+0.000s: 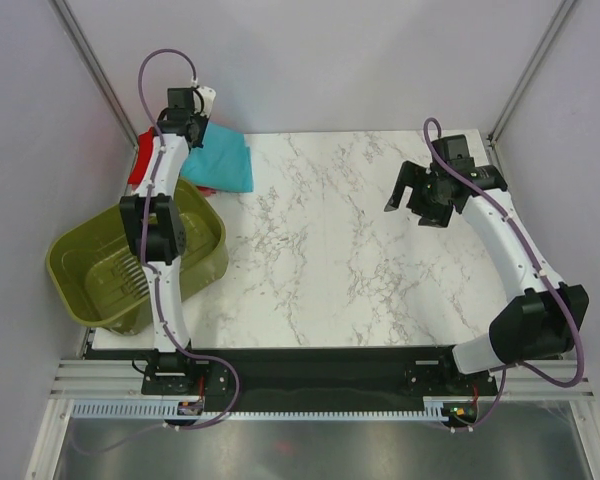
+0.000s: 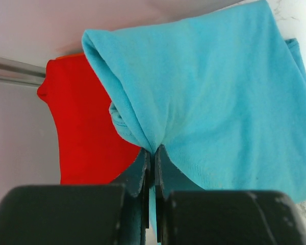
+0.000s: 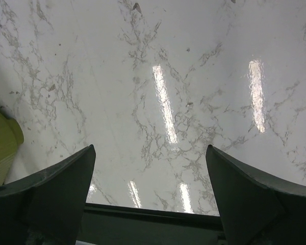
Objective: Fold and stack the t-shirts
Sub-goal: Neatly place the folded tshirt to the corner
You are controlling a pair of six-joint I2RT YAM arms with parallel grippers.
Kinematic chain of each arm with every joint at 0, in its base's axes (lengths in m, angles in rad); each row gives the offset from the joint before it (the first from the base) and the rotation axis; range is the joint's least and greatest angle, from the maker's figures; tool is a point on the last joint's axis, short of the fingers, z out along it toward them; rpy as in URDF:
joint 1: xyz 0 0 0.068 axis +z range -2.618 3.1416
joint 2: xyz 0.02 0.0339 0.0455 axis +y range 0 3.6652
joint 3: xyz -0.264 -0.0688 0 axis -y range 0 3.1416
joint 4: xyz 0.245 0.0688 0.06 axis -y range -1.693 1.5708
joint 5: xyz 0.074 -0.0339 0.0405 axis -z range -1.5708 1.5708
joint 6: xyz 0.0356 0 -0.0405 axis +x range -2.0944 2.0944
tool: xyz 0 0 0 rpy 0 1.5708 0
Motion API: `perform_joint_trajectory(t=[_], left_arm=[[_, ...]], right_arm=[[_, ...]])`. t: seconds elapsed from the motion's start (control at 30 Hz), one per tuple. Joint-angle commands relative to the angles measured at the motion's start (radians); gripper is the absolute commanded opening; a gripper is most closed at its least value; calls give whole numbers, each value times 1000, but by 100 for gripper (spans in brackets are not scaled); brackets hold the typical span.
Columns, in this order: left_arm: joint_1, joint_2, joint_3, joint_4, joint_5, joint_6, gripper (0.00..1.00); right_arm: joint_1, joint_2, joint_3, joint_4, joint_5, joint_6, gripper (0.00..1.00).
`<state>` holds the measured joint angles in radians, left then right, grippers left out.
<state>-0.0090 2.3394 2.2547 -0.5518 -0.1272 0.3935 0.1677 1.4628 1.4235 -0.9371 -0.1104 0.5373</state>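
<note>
The red t-shirt's bare part [image 1: 143,160] is to the left of my left gripper in the top view, so I will next carry the turquoise t-shirt [image 1: 223,157] over that part of the red t-shirt and let go of it.
A turquoise t-shirt [image 1: 223,157] hangs folded at the back left corner of the marble table, pinched at one edge by my left gripper [image 1: 192,122], which is shut on it. In the left wrist view the turquoise t-shirt [image 2: 219,97] bunches into the closed left gripper [image 2: 153,153]. Beneath and behind it lies the red t-shirt [image 2: 84,127], mostly hidden in the top view, where the red t-shirt [image 1: 140,165] shows beside the arm. My right gripper [image 1: 412,203] hovers open over the table's right side with nothing between its fingers [image 3: 56,184].
An olive-green slotted basket [image 1: 100,275] stands at the table's left edge, partly overhanging it, under the left arm; its rim [image 3: 2,148] shows in the right wrist view. The marble tabletop [image 1: 340,260] spans the middle. Enclosure walls and posts stand close behind.
</note>
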Motion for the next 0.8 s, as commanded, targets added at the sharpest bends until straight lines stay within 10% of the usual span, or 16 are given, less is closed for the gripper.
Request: perform_joint_trajectory(t=[0.0,0.77], left_arm=[[36,-123,-30,23,121,85,2],[208,-15,77,47,221,154,2]], right_arm=[[3,8,-2,-5,32,-20,98],[6,172,94,-17,67,-40,98]])
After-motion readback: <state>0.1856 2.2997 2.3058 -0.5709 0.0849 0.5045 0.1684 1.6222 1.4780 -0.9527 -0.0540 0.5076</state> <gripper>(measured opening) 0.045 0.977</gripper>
